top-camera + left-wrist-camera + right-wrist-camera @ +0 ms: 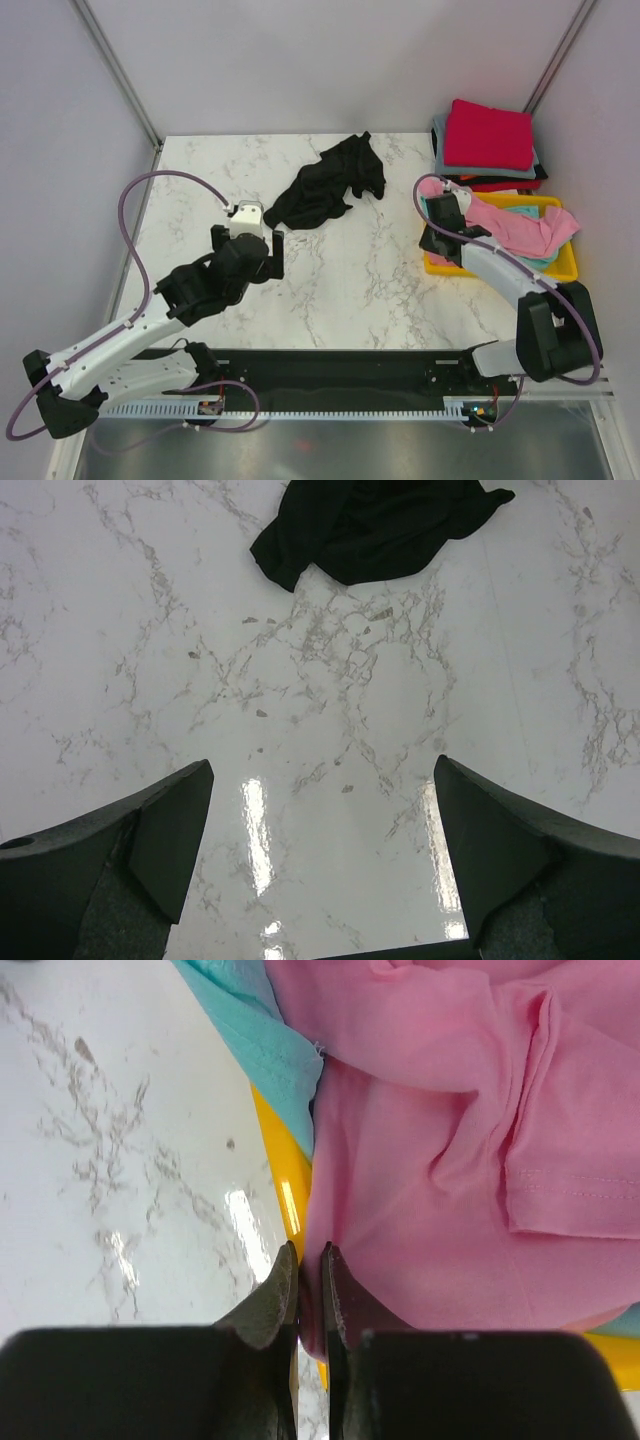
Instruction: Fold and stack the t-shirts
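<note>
The pink t-shirt's edge is pinched at the yellow tray's rim, so my right gripper should next slide slightly back and to the right in the top view, then open.
A crumpled black t-shirt (pixel 325 187) (pixel 375 525) lies on the marble table at the back middle. My left gripper (pixel 262 247) (pixel 320 855) hovers just near of it, open, with only bare table between its fingers. A pink t-shirt (pixel 520 228) (pixel 450 1160) lies over a teal t-shirt (pixel 265 1030) in the yellow tray (pixel 570 268) (pixel 280 1185) at the right. My right gripper (pixel 447 215) (pixel 310 1260) is at the tray's left rim, shut on the pink t-shirt's edge. Folded red (pixel 488 135) and grey (pixel 440 135) t-shirts sit stacked behind the tray.
The marble table (pixel 340 290) stretches between the two arms. A black rail (pixel 340 375) runs along the near edge. Grey walls close in the back and sides.
</note>
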`<state>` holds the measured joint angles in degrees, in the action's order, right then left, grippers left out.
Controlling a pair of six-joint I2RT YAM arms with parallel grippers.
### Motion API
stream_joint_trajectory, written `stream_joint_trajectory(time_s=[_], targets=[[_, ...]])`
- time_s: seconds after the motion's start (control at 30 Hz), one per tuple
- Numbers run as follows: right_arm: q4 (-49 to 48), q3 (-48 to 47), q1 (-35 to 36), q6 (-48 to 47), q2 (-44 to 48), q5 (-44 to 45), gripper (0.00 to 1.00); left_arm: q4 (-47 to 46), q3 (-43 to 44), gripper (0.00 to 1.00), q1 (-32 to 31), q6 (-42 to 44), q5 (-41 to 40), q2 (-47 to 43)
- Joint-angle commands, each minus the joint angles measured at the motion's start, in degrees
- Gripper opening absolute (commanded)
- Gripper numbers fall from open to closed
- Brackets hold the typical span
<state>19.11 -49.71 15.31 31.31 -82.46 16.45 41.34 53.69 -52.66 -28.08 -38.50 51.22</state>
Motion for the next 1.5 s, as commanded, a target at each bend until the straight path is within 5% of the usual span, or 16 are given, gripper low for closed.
stream_joint_trajectory(time_s=[0.0, 0.3, 0.4, 0.5, 0.53, 0.57, 0.63, 0.87, 1.1, 1.23, 1.3, 1.47], targets=[[2.16, 6.99, 0.95, 4.38, 5.54, -0.37, 0.00, -3.46, 2.21, 1.00, 0.28, 1.36, -0.26, -0.86], [4.44, 12.35, -6.08, 2.17, 13.45, 3.24, 0.00, -3.81, 2.38, 1.00, 2.56, -0.14, 2.46, 1.86], [4.53, 15.78, -9.06, 3.93, 20.47, 1.06, 0.08, -4.34, 3.79, 1.00, 5.02, 0.30, 4.57, 4.23], [6.11, 17.45, -11.79, 8.14, 25.39, -3.49, 0.35, -5.92, 5.19, 1.00, 7.83, 1.00, 7.56, 6.25], [6.81, 18.07, -13.01, 9.28, 26.55, -4.66, 0.61, -6.88, 5.46, 1.00, 8.36, 1.18, 8.35, 6.69], [7.25, 18.33, -13.29, 11.47, 27.69, -5.89, 0.73, -7.41, 6.07, 1.00, 9.06, 1.35, 9.83, 7.83], [9.08, 18.86, -13.47, 12.19, 30.85, -6.96, 0.81, -7.77, 6.86, 1.00, 11.00, 1.36, 11.16, 9.07], [12.53, 15.89, -13.38, 8.77, 39.39, -10.72, 0.90, -10.84, 10.46, 1.00, 20.39, 1.62, 20.89, 17.40], [14.37, 0.07, -3.11, 3.59, 30.88, -6.00, 0.94, -16.38, 17.93, 0.98, 26.64, 3.82, 23.47, 35.76], [14.46, -8.54, 6.46, 1.30, 23.67, -4.14, 0.94, -19.00, 21.28, 0.89, 32.09, 1.36, 25.92, 45.97], [13.85, -10.13, 9.02, 0.68, 20.51, -3.79, 0.94, -20.16, 21.98, 0.81, 34.28, 0.83, 28.74, 50.72], [11.47, -9.00, 9.91, -0.20, 17.51, -4.32, 0.95, -19.63, 23.22, 0.81, 34.47, 1.36, 28.48, 57.05]])
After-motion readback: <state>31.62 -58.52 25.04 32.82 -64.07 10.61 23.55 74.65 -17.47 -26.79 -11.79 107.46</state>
